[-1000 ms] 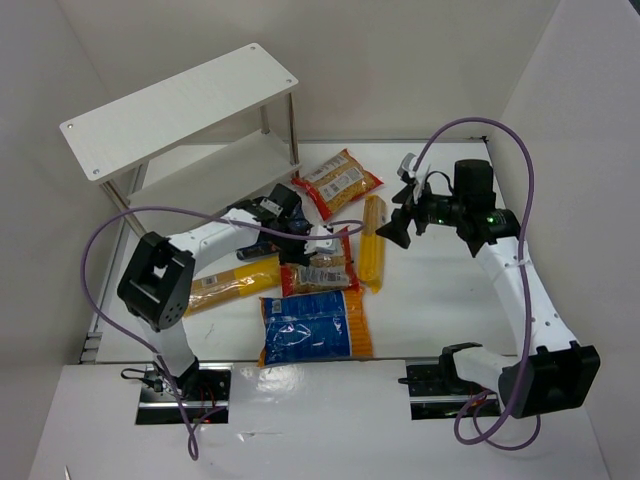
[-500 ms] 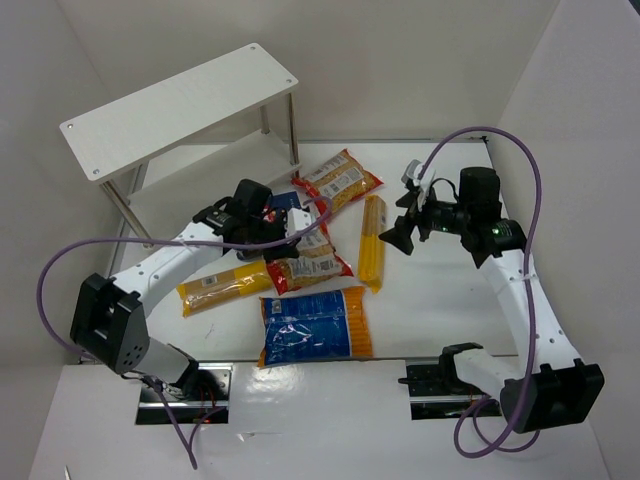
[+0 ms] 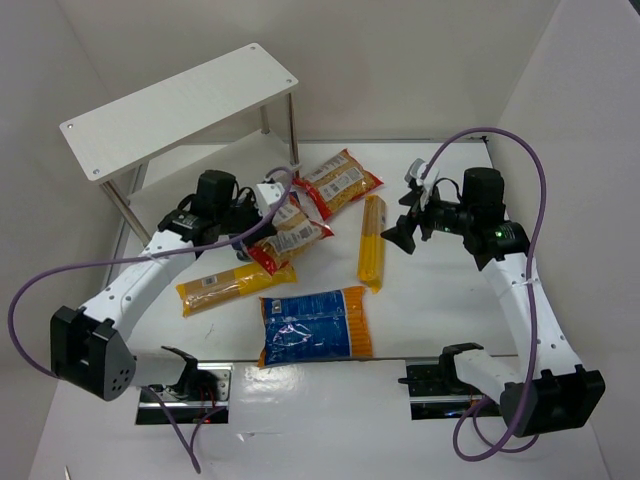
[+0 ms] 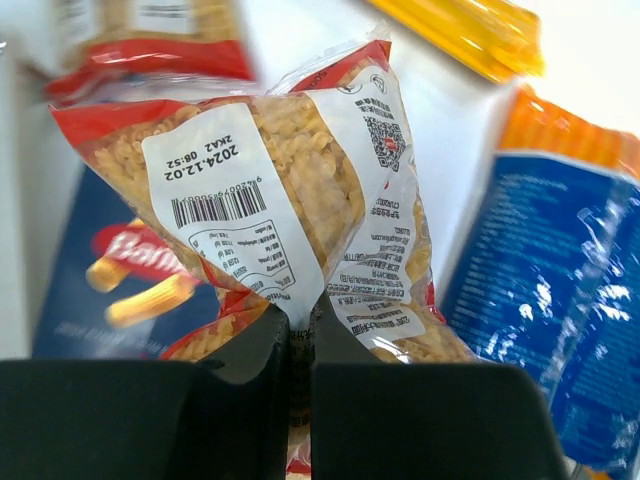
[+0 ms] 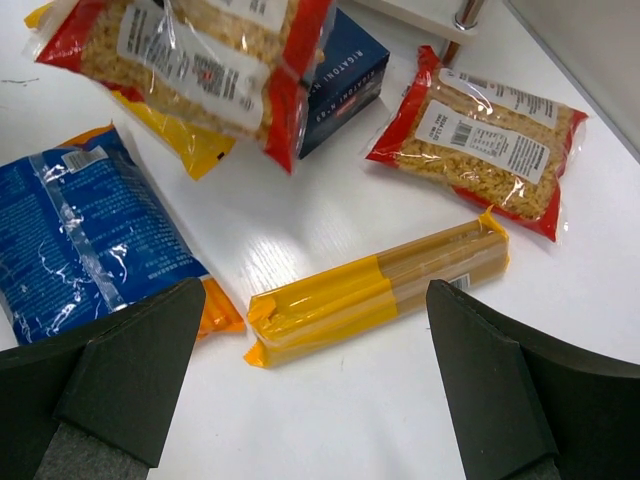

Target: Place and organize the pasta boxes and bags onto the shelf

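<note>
The left gripper swings left in the top view next, over the lower shelf board's bare end (image 3: 160, 200), turning outward, and releases the bag.
My left gripper (image 3: 257, 228) (image 4: 300, 322) is shut on the edge of a red-edged clear bag of yellow pasta (image 3: 288, 236) (image 4: 285, 175), which hangs above the table in front of the shelf (image 3: 180, 108). Below the bag lies the dark blue box (image 4: 100, 285) (image 5: 345, 68). A second red-edged bag (image 3: 340, 182) (image 5: 482, 140) lies flat near the shelf's right post. One long yellow pack (image 3: 372, 240) (image 5: 380, 290) lies under my right gripper (image 3: 403, 216) (image 5: 312, 300), which hovers open. The other long yellow pack (image 3: 232, 286) and the blue-orange bag (image 3: 313, 325) (image 5: 80, 235) lie nearer the arm bases.
The shelf's lower board (image 3: 215, 170) sits behind the left gripper, between thin metal posts (image 3: 293, 128). White walls close in the table on the left, back and right. Purple cables (image 3: 520, 160) loop off both arms.
My left arm has swung left toward the shelf, carrying the red-edged bag up off the pile. The right arm has barely moved and its gripper stays open.
</note>
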`<state>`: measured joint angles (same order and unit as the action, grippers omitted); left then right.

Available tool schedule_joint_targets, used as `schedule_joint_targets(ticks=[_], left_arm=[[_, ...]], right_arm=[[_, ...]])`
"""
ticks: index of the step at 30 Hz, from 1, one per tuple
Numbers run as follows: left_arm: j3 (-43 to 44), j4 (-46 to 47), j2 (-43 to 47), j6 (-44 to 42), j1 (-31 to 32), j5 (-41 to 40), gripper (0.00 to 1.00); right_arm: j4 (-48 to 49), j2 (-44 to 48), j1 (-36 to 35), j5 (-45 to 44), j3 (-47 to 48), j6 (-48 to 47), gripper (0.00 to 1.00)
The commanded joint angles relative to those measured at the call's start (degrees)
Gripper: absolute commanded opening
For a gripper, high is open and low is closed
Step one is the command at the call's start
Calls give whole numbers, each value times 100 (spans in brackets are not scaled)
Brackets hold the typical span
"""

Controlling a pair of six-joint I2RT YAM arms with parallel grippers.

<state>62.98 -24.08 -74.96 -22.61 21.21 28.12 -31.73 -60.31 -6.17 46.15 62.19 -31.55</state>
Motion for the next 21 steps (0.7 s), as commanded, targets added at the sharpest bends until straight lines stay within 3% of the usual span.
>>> schedule_joint_targets(ticks=[1, 12, 21], left_arm=[[276, 1045, 543, 582, -178, -349, 0], [-285, 1432, 1290, 1935, -565, -2371, 0], [-664, 1774, 1554, 2436, -793, -4031, 0]], right_arm=[[307, 134, 37, -54, -58, 79, 100], [465, 256, 37, -194, -110, 132, 100], [571, 257, 90, -247, -164, 132, 100]])
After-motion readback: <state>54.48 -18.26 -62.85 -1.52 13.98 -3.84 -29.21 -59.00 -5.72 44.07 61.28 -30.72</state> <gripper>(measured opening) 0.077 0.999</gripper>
